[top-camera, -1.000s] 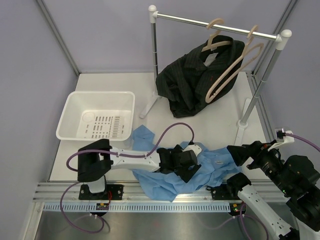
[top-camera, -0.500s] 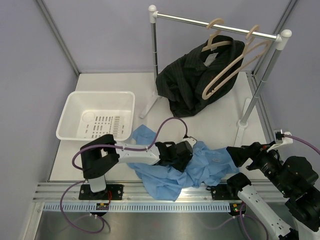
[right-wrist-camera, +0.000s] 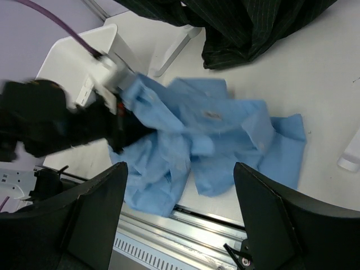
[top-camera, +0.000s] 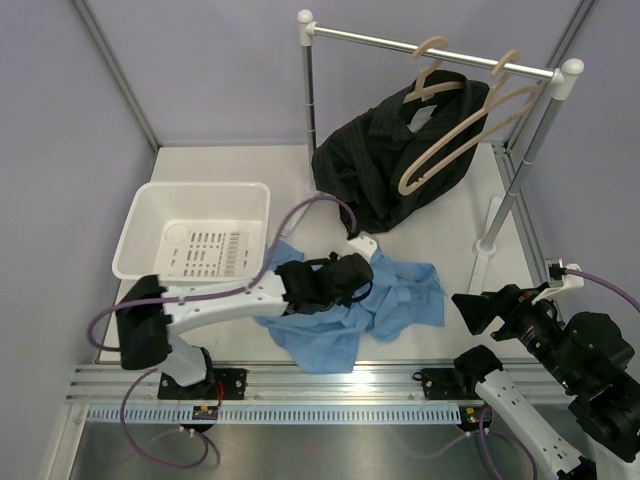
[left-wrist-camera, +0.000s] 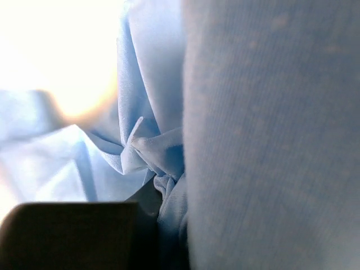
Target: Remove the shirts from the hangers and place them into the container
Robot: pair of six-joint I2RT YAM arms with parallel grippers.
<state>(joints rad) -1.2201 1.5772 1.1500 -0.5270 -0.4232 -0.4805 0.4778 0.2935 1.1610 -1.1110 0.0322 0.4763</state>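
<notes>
My left gripper lifts next, carries the light blue shirt over to the white container [top-camera: 195,230] and lets it drop in from above, since that lies to the gripper's left in the top view.
The light blue shirt [top-camera: 385,300] lies crumpled on the table, off any hanger, one bunch of it raised. My left gripper [top-camera: 340,280] is shut on that bunch; in the left wrist view blue cloth [left-wrist-camera: 270,140] fills the frame beside a dark finger [left-wrist-camera: 67,236]. The black pinstriped shirt [top-camera: 385,165] hangs from one beige hanger [top-camera: 432,85] on the rail. A second hanger [top-camera: 455,140] hangs bare in front of it. The white container [top-camera: 195,230] sits at the left, nothing in it. My right gripper [top-camera: 478,312] is open near the front right, its fingers [right-wrist-camera: 90,214] spread to the right of the blue shirt [right-wrist-camera: 197,140].
The clothes rail [top-camera: 430,48] stands on grey metal posts and white feet at the back right. A grey aluminium rail [top-camera: 320,385] runs along the table's front edge. Purple walls close the left and back. The left arm's cable [top-camera: 300,215] loops over the table.
My left gripper has shut on the blue shirt and pulled it up and left, towards the container. The bare hanger has swung slightly. The right arm has barely moved.
</notes>
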